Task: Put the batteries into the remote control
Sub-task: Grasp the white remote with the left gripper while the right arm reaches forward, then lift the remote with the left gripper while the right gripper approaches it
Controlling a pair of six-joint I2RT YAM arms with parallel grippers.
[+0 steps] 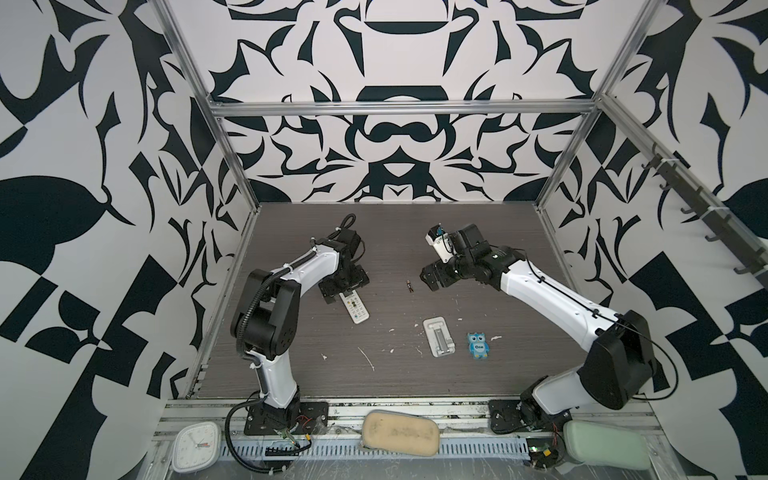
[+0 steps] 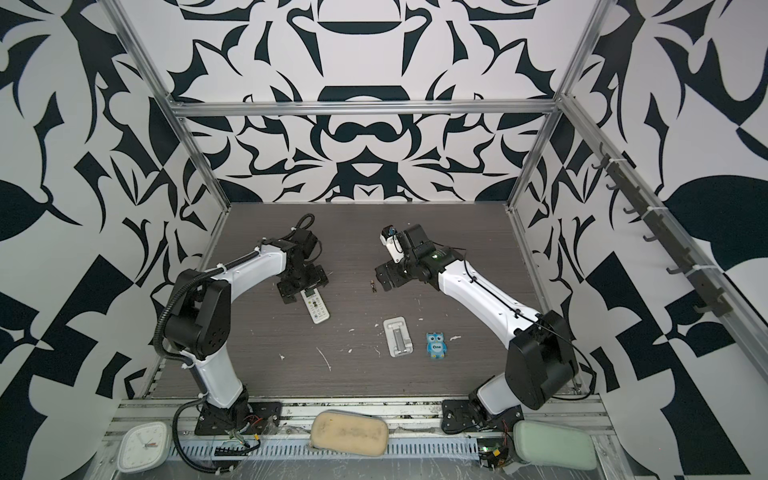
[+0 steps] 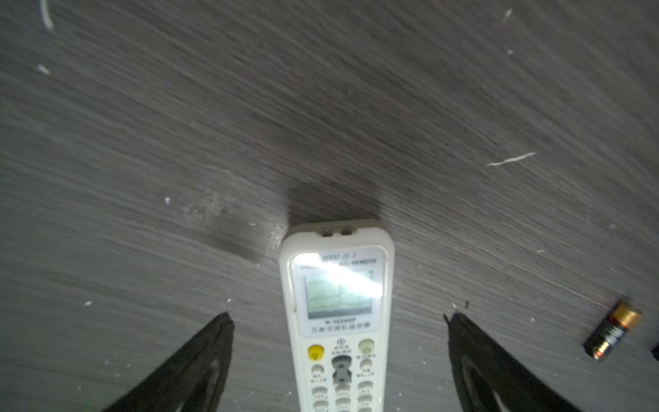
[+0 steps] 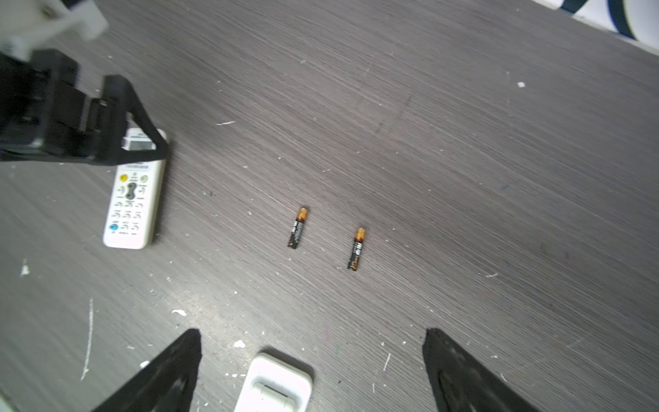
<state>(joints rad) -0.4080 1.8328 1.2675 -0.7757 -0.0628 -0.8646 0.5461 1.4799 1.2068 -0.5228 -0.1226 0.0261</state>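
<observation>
My left gripper should go down toward the tabletop and close around the screen end [image 1: 348,296] [image 3: 339,302], because its open fingers straddle the remote with room at both sides.
The white remote control [image 1: 354,308] [image 2: 315,309] lies face up on the dark table, screen and buttons showing [image 3: 337,321]. My left gripper [image 3: 338,316] [image 1: 345,291] is open and straddles its screen end, with both fingers clear of its sides. Two slim dark batteries with gold ends [image 4: 297,228] [image 4: 356,248] lie side by side on the table to the right of the remote. Only one battery [image 1: 409,286] [image 2: 373,287] shows in both top views. My right gripper [image 4: 311,334] [image 1: 432,279] hangs open just right of them, holding nothing.
A white ribbed stand [image 1: 438,336] [image 4: 274,385] and a blue owl figure [image 1: 478,345] sit nearer the front, right of centre. White flecks litter the table. Along the front rail are a clock [image 1: 195,451], a tan sponge [image 1: 400,432] and a green pad [image 1: 606,444].
</observation>
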